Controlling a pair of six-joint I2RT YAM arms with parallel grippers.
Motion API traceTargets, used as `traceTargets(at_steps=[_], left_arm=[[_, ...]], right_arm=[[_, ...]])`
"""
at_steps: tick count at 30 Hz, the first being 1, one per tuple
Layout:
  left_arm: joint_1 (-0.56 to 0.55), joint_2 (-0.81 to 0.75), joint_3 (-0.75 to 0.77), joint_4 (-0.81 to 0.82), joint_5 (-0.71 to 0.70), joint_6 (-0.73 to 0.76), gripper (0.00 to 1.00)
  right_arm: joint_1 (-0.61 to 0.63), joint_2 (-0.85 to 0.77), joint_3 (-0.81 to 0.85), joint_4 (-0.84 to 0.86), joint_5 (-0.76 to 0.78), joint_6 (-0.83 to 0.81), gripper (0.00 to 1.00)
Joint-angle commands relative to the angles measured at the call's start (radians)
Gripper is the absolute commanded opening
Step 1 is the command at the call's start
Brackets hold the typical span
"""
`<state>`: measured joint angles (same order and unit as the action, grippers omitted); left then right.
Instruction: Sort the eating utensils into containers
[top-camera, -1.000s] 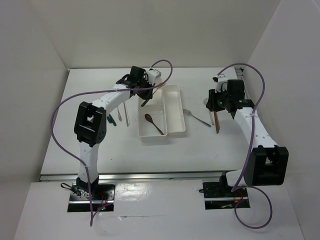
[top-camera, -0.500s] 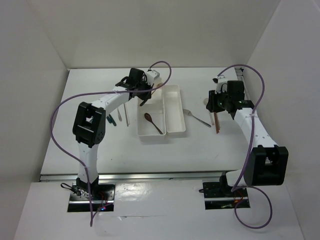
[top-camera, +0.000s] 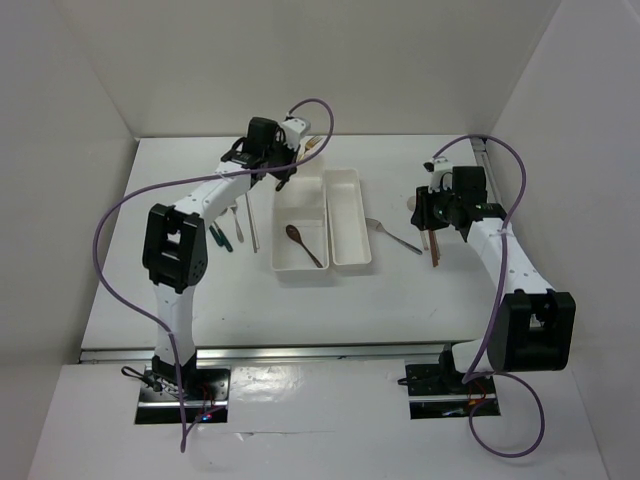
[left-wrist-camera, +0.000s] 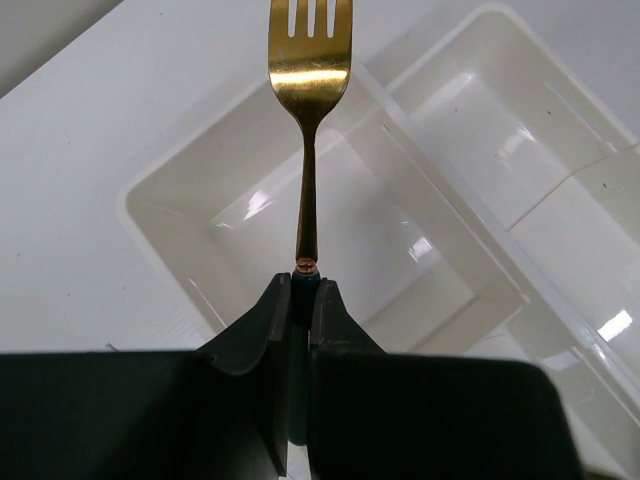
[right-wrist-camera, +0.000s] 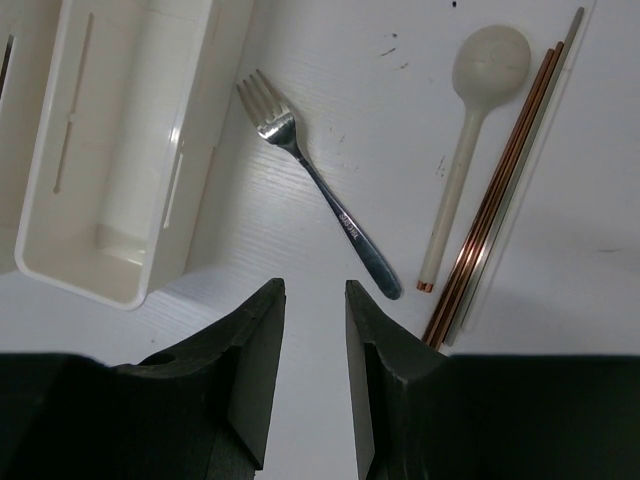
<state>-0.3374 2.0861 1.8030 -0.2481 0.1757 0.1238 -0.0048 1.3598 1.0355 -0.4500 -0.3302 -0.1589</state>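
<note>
My left gripper holds the gold fork's handle and should next lower it into the wide tray's far section and let go, as the brown spoon fills only the near one.
My left gripper is shut on the dark green handle of a gold fork, holding it over the far end of the wide white tray. A brown spoon lies in that tray. The narrow tray sits against its right side. My right gripper is open over the bare table, just short of a silver fork, a white spoon and copper chopsticks.
Left of the wide tray lie more utensils: a dark green one, a silver one and a pale stick. White walls close the table in at the back and on both sides.
The left gripper has drawn back toward the tray's far end and carried the gold fork with it, its tines still pointing to the back right. The right arm has hardly moved.
</note>
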Motion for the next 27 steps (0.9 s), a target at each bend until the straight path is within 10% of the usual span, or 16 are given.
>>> traceTargets(at_steps=[1, 14, 17, 20, 27], left_arm=[[0.0, 0.026, 0.015, 0.035, 0.001, -0.006, 0.0], [0.0, 0.055, -0.036, 0.044, 0.001, -0.035, 0.0], [-0.011, 0.066, -0.004, -0.016, -0.034, -0.035, 0.18], [-0.02, 0.043, -0.034, -0.033, -0.067, -0.001, 0.67], [-0.02, -0.066, -0.045, 0.006, -0.102, -0.062, 0.75]], right_arm=[[-0.008, -0.031, -0.014, 0.004, -0.015, -0.005, 0.38], [-0.008, -0.022, -0.014, 0.013, -0.015, -0.014, 0.38], [-0.008, -0.022, -0.014, 0.013, -0.015, -0.014, 0.38], [-0.008, -0.012, -0.014, 0.022, -0.015, -0.014, 0.42], [-0.008, 0.007, -0.014, 0.073, -0.015, 0.004, 0.47]])
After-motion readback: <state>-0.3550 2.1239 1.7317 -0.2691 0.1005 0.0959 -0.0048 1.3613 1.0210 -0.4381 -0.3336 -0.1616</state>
